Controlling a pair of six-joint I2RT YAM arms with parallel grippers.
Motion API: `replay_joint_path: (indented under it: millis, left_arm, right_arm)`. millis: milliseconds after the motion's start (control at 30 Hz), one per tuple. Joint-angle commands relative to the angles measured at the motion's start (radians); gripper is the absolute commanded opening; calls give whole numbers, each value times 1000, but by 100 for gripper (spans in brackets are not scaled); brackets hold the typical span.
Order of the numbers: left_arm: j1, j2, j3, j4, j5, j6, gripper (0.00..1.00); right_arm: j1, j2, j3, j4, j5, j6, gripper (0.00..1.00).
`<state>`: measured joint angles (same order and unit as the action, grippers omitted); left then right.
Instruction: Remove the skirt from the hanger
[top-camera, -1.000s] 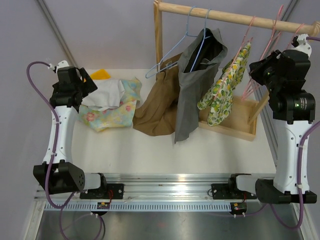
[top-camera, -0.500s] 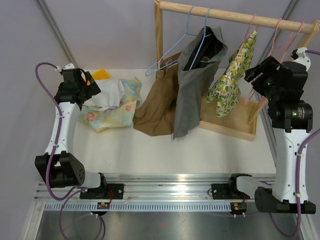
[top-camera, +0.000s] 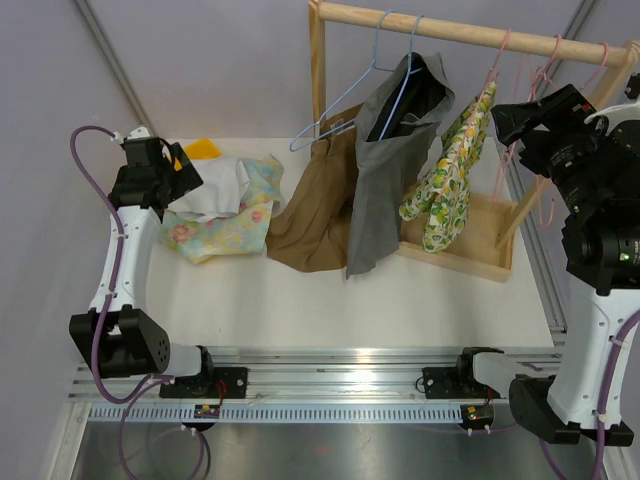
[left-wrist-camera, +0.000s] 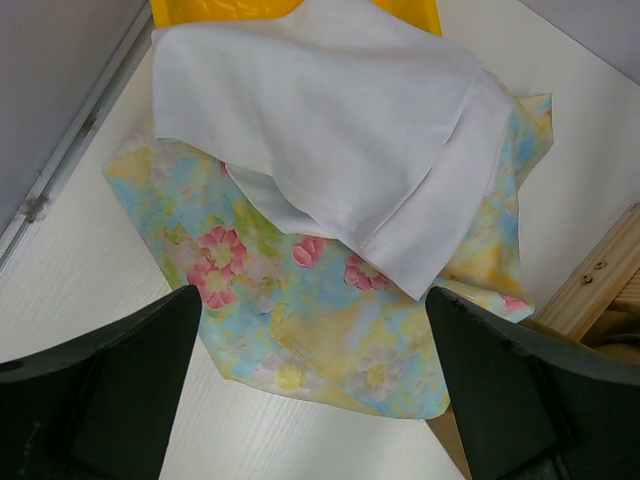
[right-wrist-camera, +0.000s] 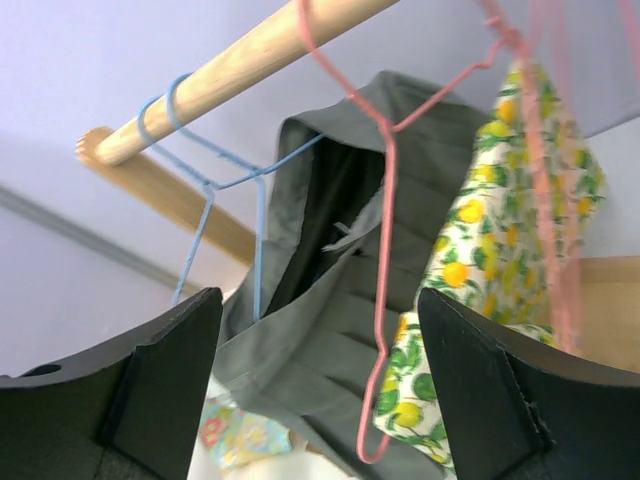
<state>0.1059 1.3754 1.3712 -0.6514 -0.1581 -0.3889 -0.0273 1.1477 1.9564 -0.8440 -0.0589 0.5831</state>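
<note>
The wire of the pink hanger is bare of cloth at the hanger's near arm, so my right gripper, with its fingers open and still short of that arm, needs to move down and over toward the lemon-print skirt.
A lemon-print skirt hangs from a pink hanger on the wooden rail. Left of it, a grey skirt hangs on a blue hanger. My right gripper is raised just right of the lemon skirt, open and holding nothing; the pink hanger's wire shows in front of the gap between its fingers. My left gripper is open above a floral cloth on the table.
A brown garment trails from the rack onto the table. A white cloth lies on the floral cloth, and something yellow lies behind it, partly under the white cloth. More pink hangers hang at the rail's right end. The rack's wooden base sits behind.
My right gripper has gone from shut to open and has risen toward the rail. The lemon skirt swung up to the right, then settled back. The left arm shifted slightly.
</note>
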Motion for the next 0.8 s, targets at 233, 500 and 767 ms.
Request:
replay_joint_path:
  millis: [233,500,767]
  left_arm:
    - [5,-41,-12,52,31,16,99]
    - [8,-44,-12,55,35,18,99]
    - [12,-42,-14,56,43,16,99]
  right_arm:
    - [-3,109,-94,174,-265,63,81]
    - [0,116,-201,239,-251,66,75]
    - [3,119,-277,269,-248,63,70]
